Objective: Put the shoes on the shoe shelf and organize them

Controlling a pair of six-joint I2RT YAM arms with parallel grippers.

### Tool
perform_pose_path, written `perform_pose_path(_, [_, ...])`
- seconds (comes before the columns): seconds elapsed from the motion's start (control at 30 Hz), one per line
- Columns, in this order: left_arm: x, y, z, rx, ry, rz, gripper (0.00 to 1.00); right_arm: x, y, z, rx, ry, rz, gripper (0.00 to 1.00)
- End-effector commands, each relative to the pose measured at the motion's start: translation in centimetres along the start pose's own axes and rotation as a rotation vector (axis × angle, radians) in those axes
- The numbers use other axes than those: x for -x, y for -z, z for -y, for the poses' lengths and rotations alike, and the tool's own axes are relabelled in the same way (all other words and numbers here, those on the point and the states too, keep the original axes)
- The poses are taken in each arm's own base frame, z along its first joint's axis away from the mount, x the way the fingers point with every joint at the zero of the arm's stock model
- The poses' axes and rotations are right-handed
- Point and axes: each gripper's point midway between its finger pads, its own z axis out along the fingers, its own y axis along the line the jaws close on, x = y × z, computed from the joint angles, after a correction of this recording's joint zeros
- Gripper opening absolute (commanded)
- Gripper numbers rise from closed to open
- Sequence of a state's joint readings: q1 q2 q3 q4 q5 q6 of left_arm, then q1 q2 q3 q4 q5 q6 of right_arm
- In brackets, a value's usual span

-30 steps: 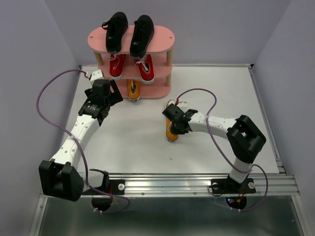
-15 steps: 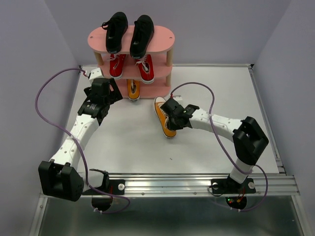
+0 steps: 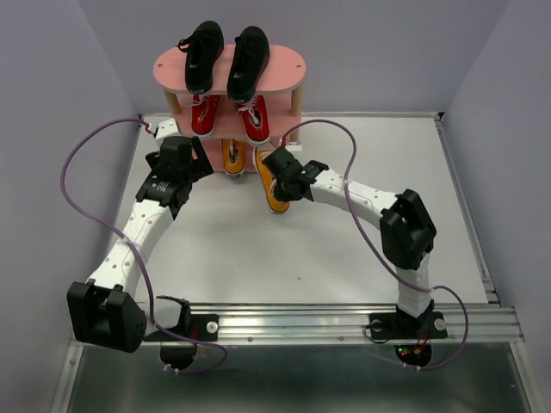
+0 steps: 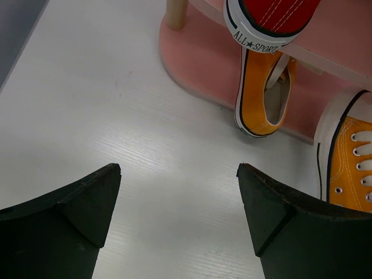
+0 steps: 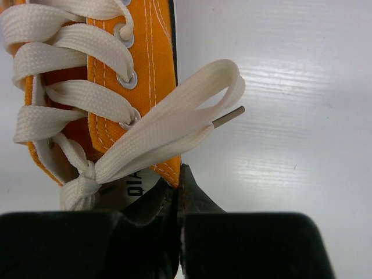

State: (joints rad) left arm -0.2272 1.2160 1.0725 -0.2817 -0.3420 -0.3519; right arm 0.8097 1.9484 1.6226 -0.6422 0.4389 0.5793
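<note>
My right gripper pushes outward next and brings the held shoe toe-first onto the bare space on the shoe shelf's bottom board, beside the first orange shoe.
The pink shoe shelf (image 3: 288, 70) stands at the back of the table. Two black shoes (image 3: 225, 57) lie on its top board and two red shoes (image 3: 231, 116) on the middle one. One orange shoe (image 3: 232, 158) (image 4: 261, 87) sits on the bottom board. My right gripper (image 3: 284, 175) (image 5: 179, 172) is shut on the side wall of the second orange shoe (image 3: 274, 189) (image 5: 145, 46), by its white laces; it is just in front of the shelf, toe toward it. My left gripper (image 3: 186, 157) (image 4: 179, 170) is open, with nothing between its fingers, left of the shelf's bottom board.
A wooden shelf post (image 4: 176, 11) and the pink bottom board (image 4: 197, 58) lie straight ahead of the left gripper. The held orange shoe (image 4: 349, 163) shows at that view's right edge. Grey walls enclose the white table (image 3: 379, 163) on three sides.
My right arm has swung left and back, carrying the orange shoe from the table's middle to the front of the shelf. Left arm has not moved.
</note>
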Motion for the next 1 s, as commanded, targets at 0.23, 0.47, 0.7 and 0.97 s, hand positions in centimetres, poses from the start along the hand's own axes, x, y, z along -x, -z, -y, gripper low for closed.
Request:
perform_pose_path(0.23, [2.6, 1.4, -0.9, 0.023, 0.006, 0.075, 0.93, 8.3, -4.2, -0.2, -0.018, -0.140, 0.150, 0.01])
perform_pose_path(0.47, [2.6, 1.5, -0.9, 0.024, 0.005, 0.074, 0.93, 10.2, -5.8, -1.4, -0.020, -0.160, 0.201, 0.01])
perform_pose_path(0.7, [2.8, 1.9, -1.2, 0.028, 0.009, 0.080, 0.93, 11.3, -7.3, -2.3, -0.017, -0.181, 0.241, 0.01])
perform_pose_path(0.97, [2.8, 2.4, -1.5, 0.031, 0.013, 0.083, 0.93, 12.6, -6.1, -3.1, 0.042, -0.208, 0.274, 0.40])
